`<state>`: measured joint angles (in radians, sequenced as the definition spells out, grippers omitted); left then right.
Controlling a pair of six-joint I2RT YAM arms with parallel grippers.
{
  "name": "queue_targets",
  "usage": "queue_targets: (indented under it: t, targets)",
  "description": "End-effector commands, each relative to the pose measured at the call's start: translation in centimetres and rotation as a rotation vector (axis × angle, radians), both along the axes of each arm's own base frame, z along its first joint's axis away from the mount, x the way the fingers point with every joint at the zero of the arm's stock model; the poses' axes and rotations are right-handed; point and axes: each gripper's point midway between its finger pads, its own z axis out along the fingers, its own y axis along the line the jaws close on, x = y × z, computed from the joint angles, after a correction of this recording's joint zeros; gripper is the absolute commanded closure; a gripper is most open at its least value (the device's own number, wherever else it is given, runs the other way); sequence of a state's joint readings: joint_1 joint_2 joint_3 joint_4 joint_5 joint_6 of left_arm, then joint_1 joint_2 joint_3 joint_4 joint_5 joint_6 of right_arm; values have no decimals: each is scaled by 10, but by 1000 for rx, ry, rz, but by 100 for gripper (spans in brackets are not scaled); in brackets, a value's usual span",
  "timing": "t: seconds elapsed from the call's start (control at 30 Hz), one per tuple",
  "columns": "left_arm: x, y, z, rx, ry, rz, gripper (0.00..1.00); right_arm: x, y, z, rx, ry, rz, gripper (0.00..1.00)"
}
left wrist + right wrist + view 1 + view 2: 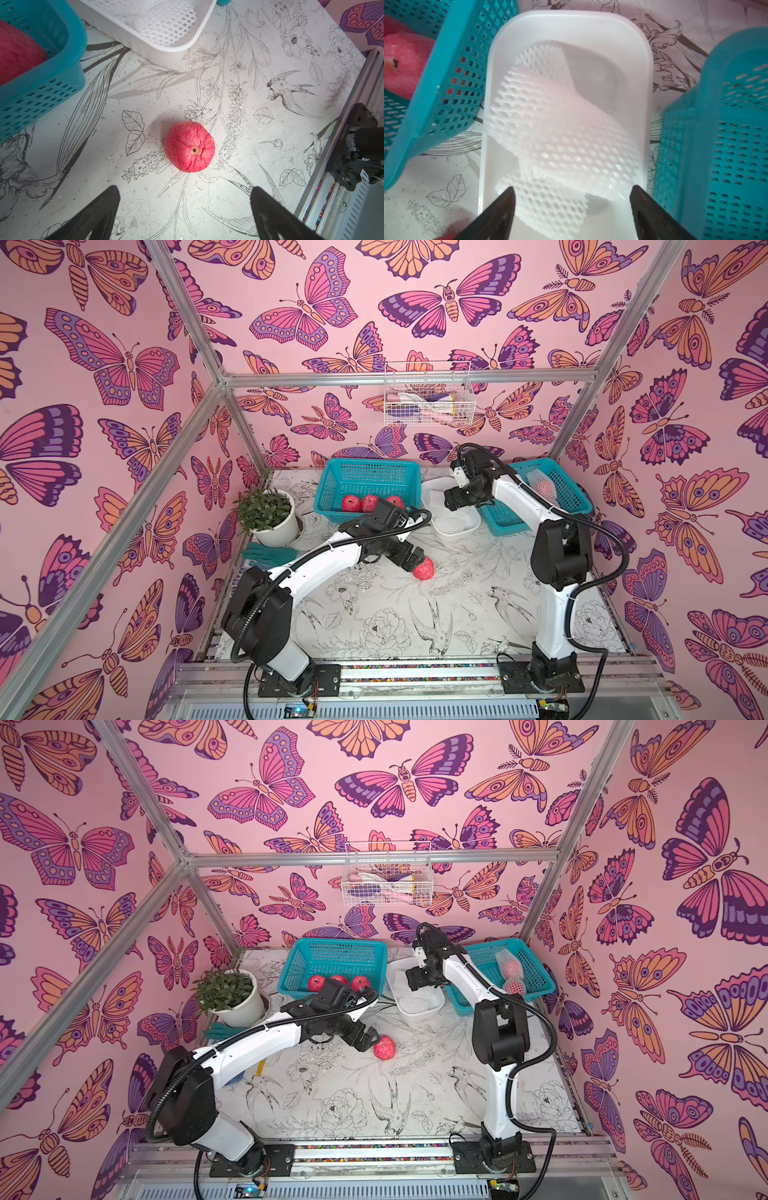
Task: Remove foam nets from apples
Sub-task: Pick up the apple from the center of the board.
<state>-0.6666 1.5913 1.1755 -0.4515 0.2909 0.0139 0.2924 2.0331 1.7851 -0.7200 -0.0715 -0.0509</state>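
The left gripper moves down over the bare red apple (385, 1048) (189, 146) next until the open fingertips straddle its sides, as the apple lies below on the tabletop.
A bare red apple (424, 571) (189, 146) lies on the printed tabletop, stem dimple showing. My left gripper (185, 188) (417, 563) hovers just short of it, open, nothing between the fingers. My right gripper (572, 188) (451, 501) hangs open above the white tray (571, 18), where several empty foam nets (556, 128) (452, 523) are piled. Three bare apples (370, 503) sit in the left teal basket (365, 472). Apples in foam nets (513, 971) lie in the right teal basket (536, 965).
A potted plant (270, 516) and green gloves (266, 553) sit at the left side of the table. A white wire basket (428, 402) hangs on the back wall. An aluminium rail (415, 672) runs along the front edge.
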Motion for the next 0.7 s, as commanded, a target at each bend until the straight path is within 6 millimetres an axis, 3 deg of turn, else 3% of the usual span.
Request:
queue_targets:
  t: [0.0, 0.33, 0.67]
  targets:
    - [-8, -4, -16, 63, 21, -62, 0, -6, -7, 48, -19, -121, -6, 12]
    - [-13, -22, -60, 211, 52, -176, 0, -57, -49, 76, -47, -182, -88, 10]
    - [-6, -30, -83, 256, 69, -217, 0, -85, -75, 79, -54, -193, -131, 8]
